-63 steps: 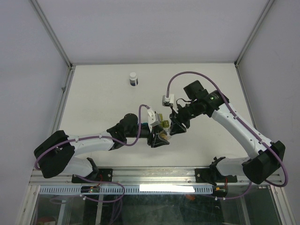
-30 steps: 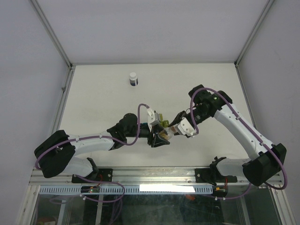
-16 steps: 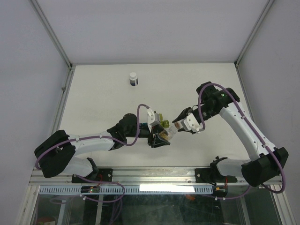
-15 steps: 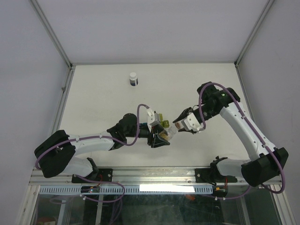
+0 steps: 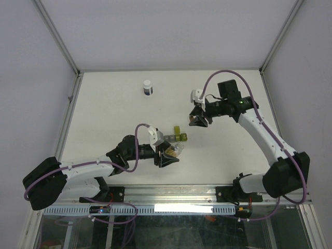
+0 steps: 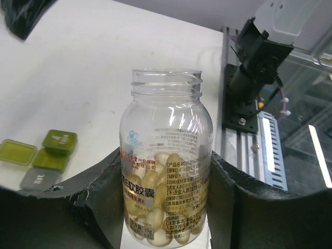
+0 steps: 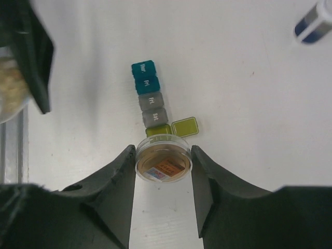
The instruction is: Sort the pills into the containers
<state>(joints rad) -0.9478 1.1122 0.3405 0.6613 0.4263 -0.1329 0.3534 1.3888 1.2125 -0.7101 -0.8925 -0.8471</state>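
My right gripper moves down and outward, to the left in the top view, to bare tabletop near the dark bottle (image 5: 172, 103) (image 7: 268, 105) next and releases the cap.
My left gripper (image 5: 167, 154) (image 6: 166, 174) is shut on an uncapped clear bottle (image 6: 166, 155) (image 5: 175, 150), held upright. Pale cream pills (image 6: 155, 207) fill its lower half. My right gripper (image 5: 197, 119) (image 7: 163, 158) is shut on the bottle's clear round cap (image 7: 163, 165), above the table behind the containers. The containers (image 7: 150, 98) (image 5: 179, 136) are a strip of teal, grey and green cubes lying on the table between the two grippers. The green cube next to the end one has its lid (image 7: 184, 126) flipped open. The strip also shows at the left of the left wrist view (image 6: 49, 158).
A dark bottle with a white cap (image 5: 148, 87) (image 7: 314, 23) stands at the back of the white table (image 5: 114, 114). The metal frame rail (image 5: 176, 193) and the right arm's base (image 6: 254, 67) lie at the near edge. Side walls close in the table.
My right gripper has drawn away from the bottle towards the back with the cap in it. My left gripper has pulled back to the near left with the bottle, uncovering the container strip.
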